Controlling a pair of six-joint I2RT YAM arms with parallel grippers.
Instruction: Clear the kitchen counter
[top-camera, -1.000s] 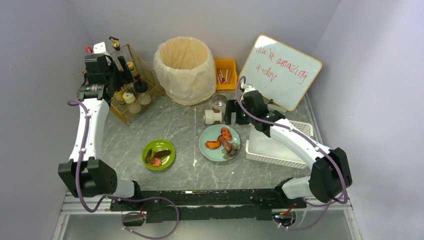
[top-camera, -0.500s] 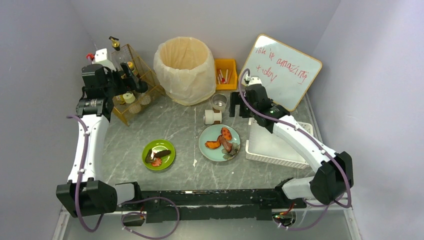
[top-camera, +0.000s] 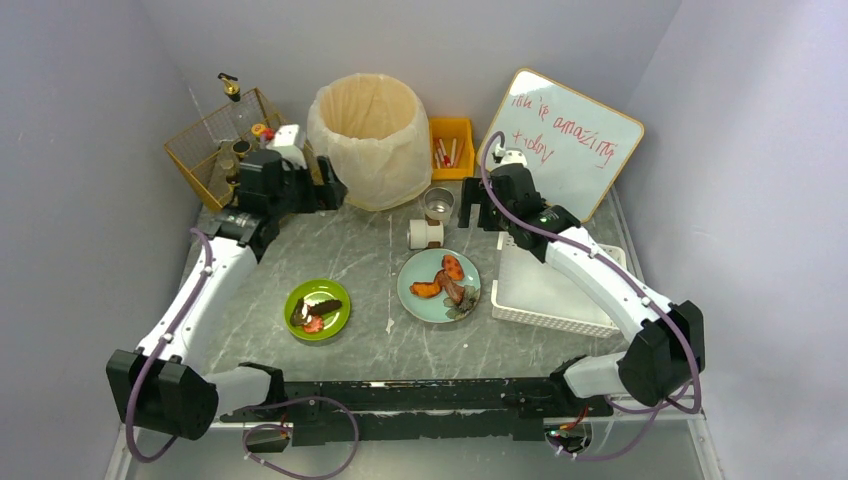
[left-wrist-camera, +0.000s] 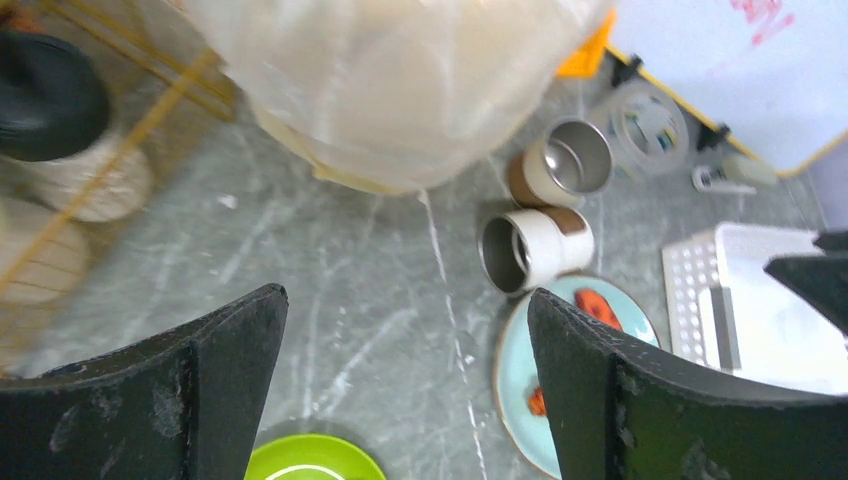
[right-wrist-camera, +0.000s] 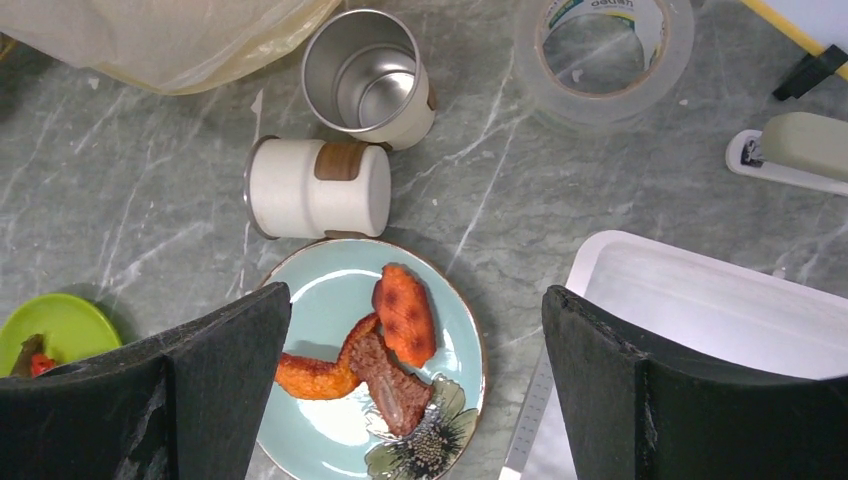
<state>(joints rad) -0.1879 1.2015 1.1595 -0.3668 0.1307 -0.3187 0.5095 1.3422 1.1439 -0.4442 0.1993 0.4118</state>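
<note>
I should next lower my left gripper to the right in the top view onto the white cup's rim (top-camera: 410, 245) (left-wrist-camera: 516, 289) by the blue plate, because the white cup's opening faces my left gripper.
The kitchen counter (top-camera: 370, 250) is grey marble. On it stand a light-blue plate (top-camera: 439, 285) with fried food, a green plate (top-camera: 317, 309) with scraps, a white cup (top-camera: 426, 233) lying on its side and an upright steel cup (top-camera: 438, 205). My left gripper (top-camera: 325, 192) is open and empty, in front of the bag-lined bin (top-camera: 368, 127). In the left wrist view it (left-wrist-camera: 405, 300) hangs over bare counter left of the white cup (left-wrist-camera: 535, 248). My right gripper (top-camera: 470, 210) is open and empty. In the right wrist view it (right-wrist-camera: 415, 300) hangs above the blue plate (right-wrist-camera: 370, 360).
A gold wire rack (top-camera: 225, 140) with bottles stands at the back left. A yellow box (top-camera: 451, 146) and a whiteboard (top-camera: 560, 143) are at the back. A white slatted basket (top-camera: 555, 290) sits on the right. A tape roll (right-wrist-camera: 604, 45) lies near the steel cup (right-wrist-camera: 368, 75).
My left arm has swung right, away from the wire rack, to the front of the bin, with nothing in its jaws. My right gripper has lifted and shifted slightly back.
</note>
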